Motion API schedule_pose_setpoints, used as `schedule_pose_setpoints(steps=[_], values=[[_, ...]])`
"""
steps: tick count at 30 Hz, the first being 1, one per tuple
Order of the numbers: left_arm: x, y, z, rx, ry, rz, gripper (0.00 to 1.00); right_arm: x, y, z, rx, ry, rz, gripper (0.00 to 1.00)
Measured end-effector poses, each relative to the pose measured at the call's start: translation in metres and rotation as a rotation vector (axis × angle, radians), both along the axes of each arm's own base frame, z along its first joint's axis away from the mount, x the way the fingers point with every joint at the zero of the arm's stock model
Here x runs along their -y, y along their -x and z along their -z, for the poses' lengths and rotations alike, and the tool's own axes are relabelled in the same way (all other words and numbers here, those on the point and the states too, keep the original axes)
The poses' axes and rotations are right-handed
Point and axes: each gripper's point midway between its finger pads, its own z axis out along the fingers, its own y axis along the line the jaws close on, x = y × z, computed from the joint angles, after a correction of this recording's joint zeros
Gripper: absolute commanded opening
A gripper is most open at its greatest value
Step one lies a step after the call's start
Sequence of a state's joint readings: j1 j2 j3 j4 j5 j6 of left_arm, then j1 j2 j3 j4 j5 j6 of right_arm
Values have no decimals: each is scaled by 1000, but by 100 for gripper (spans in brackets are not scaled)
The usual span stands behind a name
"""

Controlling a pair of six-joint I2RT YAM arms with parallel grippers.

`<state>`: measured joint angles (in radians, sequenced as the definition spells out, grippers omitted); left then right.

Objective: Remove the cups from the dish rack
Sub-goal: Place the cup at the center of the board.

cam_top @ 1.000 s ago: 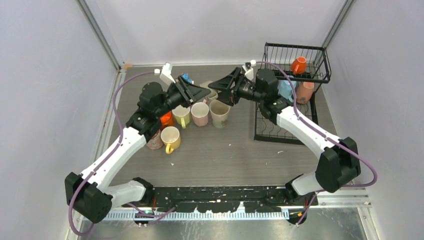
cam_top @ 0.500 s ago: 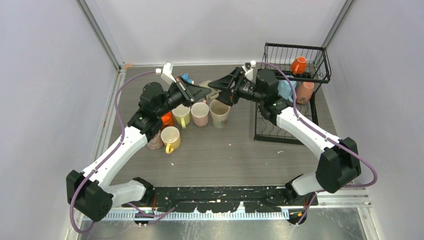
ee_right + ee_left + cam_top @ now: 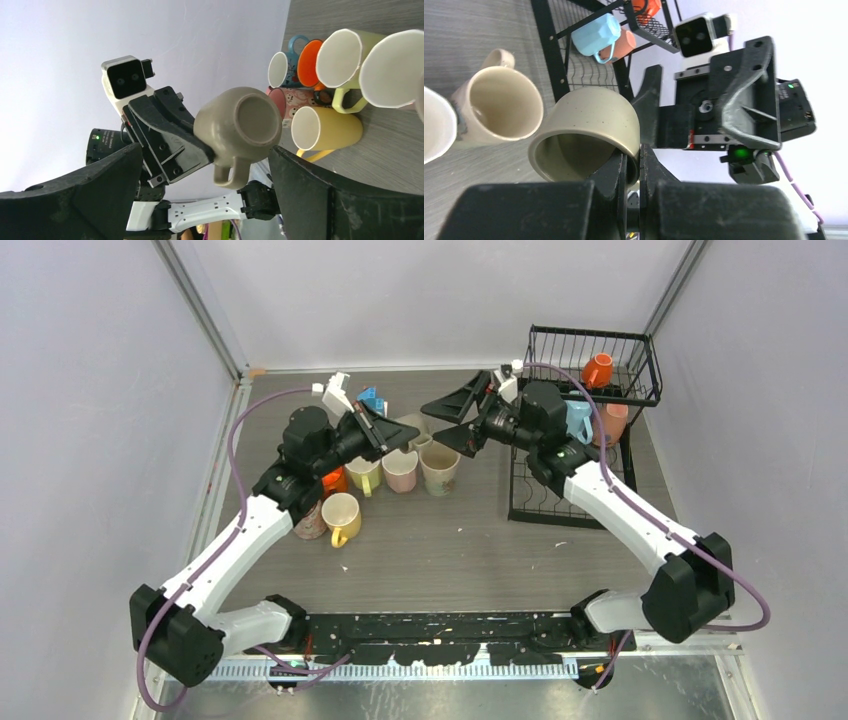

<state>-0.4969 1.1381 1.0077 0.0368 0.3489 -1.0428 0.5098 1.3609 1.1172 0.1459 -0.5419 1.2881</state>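
Observation:
The yellow cup's mouth (image 3: 341,511) is open and empty, so I should bring my left gripper back and down to it and let go of the beige cup (image 3: 415,428) inside.
My left gripper (image 3: 397,432) is shut on the rim of a beige cup (image 3: 415,428), with one finger inside and one outside (image 3: 639,155). The cup (image 3: 591,117) hangs tilted above the table, its handle pointing down in the right wrist view (image 3: 239,125). My right gripper (image 3: 452,420) stands wide open around this cup without touching it (image 3: 205,150). The black wire dish rack (image 3: 592,336) stands at the back right. It holds an orange cup (image 3: 597,370) on its upper shelf, with a light blue cup (image 3: 578,420) and a salmon cup (image 3: 610,424) below.
Several cups stand grouped on the table left of centre: cream (image 3: 439,466), pale pink (image 3: 400,467), yellow-green (image 3: 362,471), yellow (image 3: 341,517), orange (image 3: 333,480) and a patterned one (image 3: 310,522). A small toy block house (image 3: 372,400) sits behind them. Walls enclose the table.
My left gripper has closed on the beige cup's rim. My right gripper has opened wide, let go of that cup and drawn back a little toward the rack.

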Motion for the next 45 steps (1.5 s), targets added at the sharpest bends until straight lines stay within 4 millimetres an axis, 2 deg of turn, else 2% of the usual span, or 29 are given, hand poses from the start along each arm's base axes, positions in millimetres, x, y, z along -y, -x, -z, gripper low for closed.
schedule_pose_setpoints(steps=[6, 16, 23, 34, 41, 45], values=[[-11, 5, 16, -45, -88, -29, 0, 16, 3, 1, 40, 82, 79, 100], [-40, 14, 22, -99, -281, -107, 0, 59, 7, 18, 90, 334, 229, 100], [-63, 19, 50, -194, -439, -168, 0, 80, 15, 32, 104, 460, 266, 100], [-107, 40, 110, -411, -685, -240, 0, 91, 20, 37, 131, 517, 278, 100], [-119, 42, 127, -476, -756, -249, 0, 93, 23, 57, 108, 552, 263, 100], [-124, 41, 141, -513, -791, -248, 0, 93, 24, 61, 101, 561, 259, 100]])
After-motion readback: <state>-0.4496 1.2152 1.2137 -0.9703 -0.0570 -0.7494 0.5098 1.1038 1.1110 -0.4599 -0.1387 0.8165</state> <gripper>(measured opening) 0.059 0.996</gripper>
